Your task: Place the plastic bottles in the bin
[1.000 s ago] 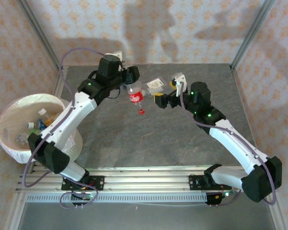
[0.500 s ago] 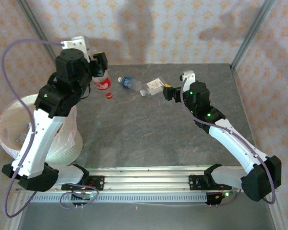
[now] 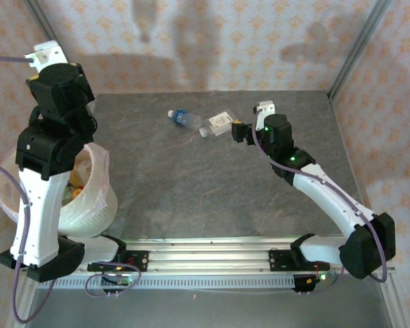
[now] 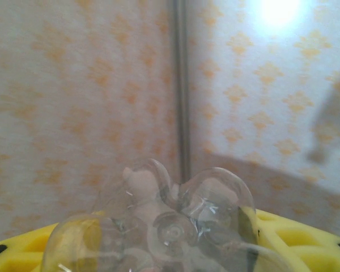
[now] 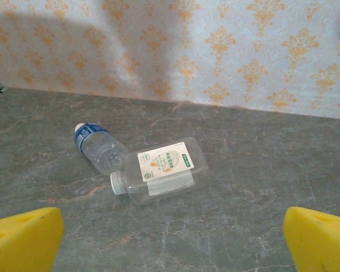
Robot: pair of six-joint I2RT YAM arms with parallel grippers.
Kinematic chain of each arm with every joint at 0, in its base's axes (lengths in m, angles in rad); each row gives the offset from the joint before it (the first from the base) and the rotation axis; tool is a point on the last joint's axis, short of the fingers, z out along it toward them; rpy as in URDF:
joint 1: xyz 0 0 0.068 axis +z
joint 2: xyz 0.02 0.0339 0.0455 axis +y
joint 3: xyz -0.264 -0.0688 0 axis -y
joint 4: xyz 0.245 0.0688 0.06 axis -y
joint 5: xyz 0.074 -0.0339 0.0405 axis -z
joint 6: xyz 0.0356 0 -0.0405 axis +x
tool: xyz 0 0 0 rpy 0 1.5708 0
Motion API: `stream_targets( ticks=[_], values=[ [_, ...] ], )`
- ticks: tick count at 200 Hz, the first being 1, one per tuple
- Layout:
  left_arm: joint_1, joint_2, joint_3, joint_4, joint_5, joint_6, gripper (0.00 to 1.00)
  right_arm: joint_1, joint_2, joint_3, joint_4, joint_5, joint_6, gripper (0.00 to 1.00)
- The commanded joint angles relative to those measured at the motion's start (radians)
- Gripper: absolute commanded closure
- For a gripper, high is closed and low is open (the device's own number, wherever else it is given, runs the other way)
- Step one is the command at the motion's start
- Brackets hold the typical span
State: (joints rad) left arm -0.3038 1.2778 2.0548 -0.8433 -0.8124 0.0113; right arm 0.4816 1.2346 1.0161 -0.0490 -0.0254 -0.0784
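My left gripper will draw back and down, tipping over the bin's opening [image 3: 78, 180] to release the clear bottle, since its fingers still point at the patterned walls.
In the left wrist view a clear plastic bottle [image 4: 170, 226] is seen base-on, clamped between the yellow fingers [image 4: 297, 238] of my left gripper [image 4: 158, 252], which is shut on it. From above, the left arm stands raised over the bin [image 3: 3, 201] at the left edge and hides most of it. Two more plastic bottles lie side by side at the back of the table, one blue-labelled [image 3: 183, 119] [image 5: 99, 147] and one flat with a white label [image 3: 219, 124] [image 5: 161, 170]. My right gripper [image 3: 238, 131] [image 5: 170, 243] hovers open just right of them, holding nothing.
The bin's thin white bag [image 3: 92, 195] bulges out toward the table. Patterned walls and metal frame posts [image 3: 352, 48] close in the back and sides. The grey table [image 3: 205, 184] is bare between the bottles and the arm bases.
The left arm has swung from the back middle of the table leftward and up to above the bin, carrying its bottle. The right gripper has edged a little toward the two lying bottles.
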Motion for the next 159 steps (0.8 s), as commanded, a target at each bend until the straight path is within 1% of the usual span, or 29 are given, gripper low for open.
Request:
stream_targets(
  ticks=[1, 16, 40, 66, 85, 105, 120, 145, 159],
  values=[
    [0.022, -0.039, 0.027, -0.003, -0.211, 0.099, 0.53, 0.005, 0.016, 0.043, -0.013, 0.002, 0.026, 0.01],
    [0.050, -0.049, 0.025, -0.053, -0.266, 0.106, 0.52, 0.005, 0.029, 0.053, -0.015, -0.004, 0.032, 0.01],
    [0.096, -0.069, -0.016, -0.171, -0.356, 0.054, 0.52, 0.005, 0.051, 0.071, -0.017, -0.003, 0.040, 0.01],
    [0.172, -0.129, -0.129, -0.194, -0.370, 0.016, 0.51, 0.005, 0.074, 0.094, -0.021, -0.013, 0.045, 0.01],
    [0.248, -0.175, -0.189, -0.218, -0.308, -0.035, 0.51, 0.005, 0.088, 0.111, -0.029, -0.023, 0.050, 0.00],
    [0.351, -0.208, -0.263, -0.232, -0.205, -0.082, 0.51, 0.005, 0.098, 0.115, -0.030, -0.028, 0.065, 0.00],
    [0.424, -0.210, -0.297, -0.263, -0.126, -0.119, 0.51, 0.006, 0.103, 0.115, -0.031, -0.034, 0.071, 0.01],
    [0.549, -0.195, -0.336, -0.304, -0.051, -0.157, 0.51, 0.005, 0.110, 0.114, -0.036, -0.031, 0.068, 0.00],
    [0.636, -0.188, -0.358, -0.311, 0.015, -0.159, 0.51, 0.005, 0.113, 0.119, -0.044, -0.031, 0.062, 0.00]
  ],
)
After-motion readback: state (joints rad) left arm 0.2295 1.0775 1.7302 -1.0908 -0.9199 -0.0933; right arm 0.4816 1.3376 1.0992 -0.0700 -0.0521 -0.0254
